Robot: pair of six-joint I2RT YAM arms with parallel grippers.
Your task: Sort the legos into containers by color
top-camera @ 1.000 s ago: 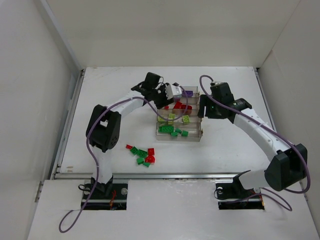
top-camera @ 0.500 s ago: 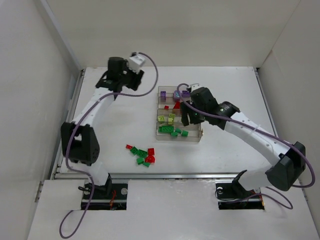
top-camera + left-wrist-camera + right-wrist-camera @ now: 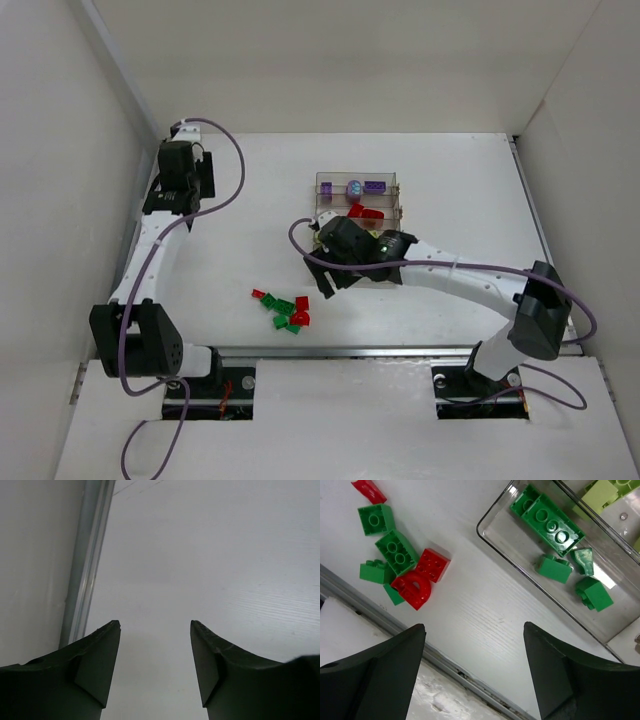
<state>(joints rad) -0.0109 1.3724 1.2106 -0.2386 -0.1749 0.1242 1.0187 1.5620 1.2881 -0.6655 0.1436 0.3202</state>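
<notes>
Next, my right gripper lowers across onto the red square brick, which sits exposed at the heap's edge, below the gripper and to its left in the top view.
Loose legos [image 3: 286, 310], red and green, lie in a small heap on the table; the right wrist view shows green bricks [image 3: 397, 552] and red ones [image 3: 432, 565]. The containers are a clear divided tray [image 3: 356, 178] holding purple legos [image 3: 373, 187], red legos [image 3: 366, 211], dark green ones [image 3: 553, 526] and lime ones [image 3: 601, 494]. My right gripper [image 3: 322, 280] [image 3: 474, 626] hangs open and empty over bare table between the heap and the tray's near corner [image 3: 485, 532]. The arm hides the tray's front rows from above. My left gripper [image 3: 190, 165] [image 3: 155, 622] is open and empty, far left.
A metal rail [image 3: 87, 565] runs along the table's left edge beside the left gripper. Another rail [image 3: 380, 617] borders the near edge just below the right gripper. White walls enclose the table on three sides.
The left arm swung from over the tray out to the far left edge. The right arm crossed from the tray's right side to its near left corner.
</notes>
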